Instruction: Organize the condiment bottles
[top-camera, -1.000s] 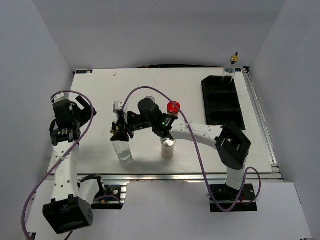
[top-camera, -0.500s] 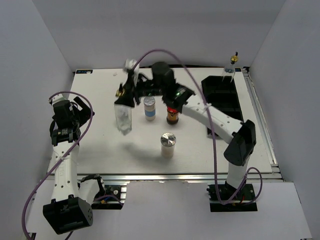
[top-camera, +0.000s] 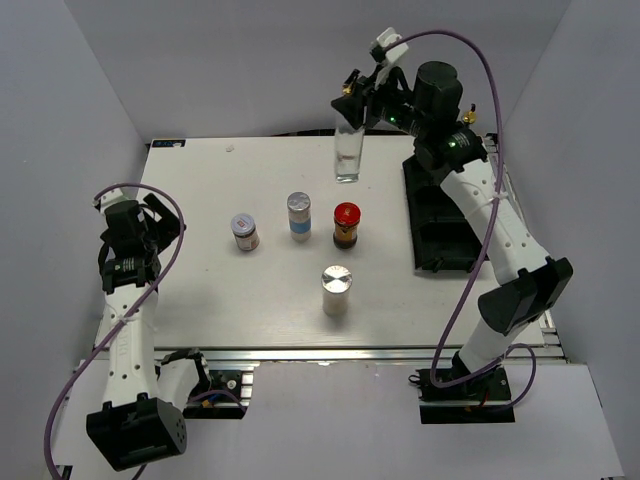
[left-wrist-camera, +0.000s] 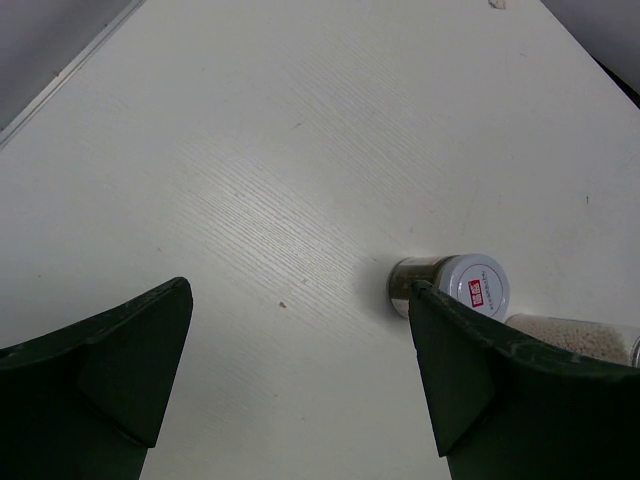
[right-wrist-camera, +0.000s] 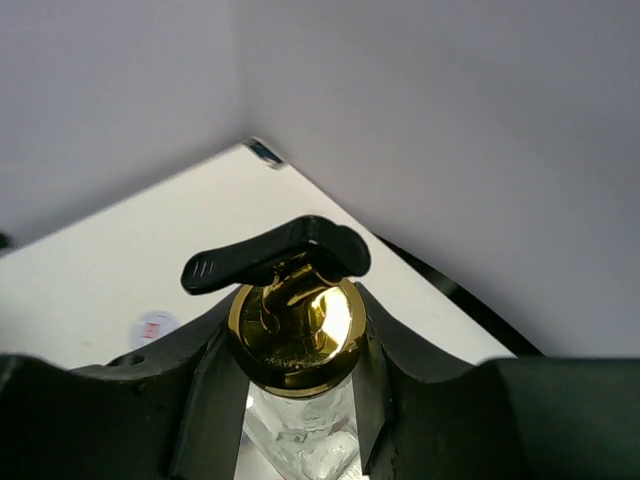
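Observation:
Below my right gripper and to its right in the top view is the tray's empty far corner (top-camera: 416, 178), so next I carry the clear glass bottle over, lower and release it.
My right gripper (top-camera: 358, 103) is shut on the neck of a clear glass bottle (top-camera: 349, 152) with a gold pourer top (right-wrist-camera: 298, 335), held high above the table's back middle. In the right wrist view the jaws (right-wrist-camera: 298, 405) clamp just under the gold top. A small red-and-white-lidded jar (top-camera: 245, 231), a blue-labelled shaker (top-camera: 299, 216) and a red-lidded dark jar (top-camera: 347, 224) stand in a row mid-table. A silver-capped white shaker (top-camera: 337, 290) stands in front of them. My left gripper (top-camera: 160, 222) is open and empty at the left (left-wrist-camera: 300, 370). The second glass bottle is hidden behind the right arm.
The black compartment tray (top-camera: 445, 215) lies along the right edge of the table, under my right arm. In the left wrist view the small jar (left-wrist-camera: 455, 285) and the blue-labelled shaker (left-wrist-camera: 575, 340) sit beside the right finger. White walls close in the table.
My right arm has carried the glass bottle from the table's front left up and across to the back, near the tray. The left arm has not moved.

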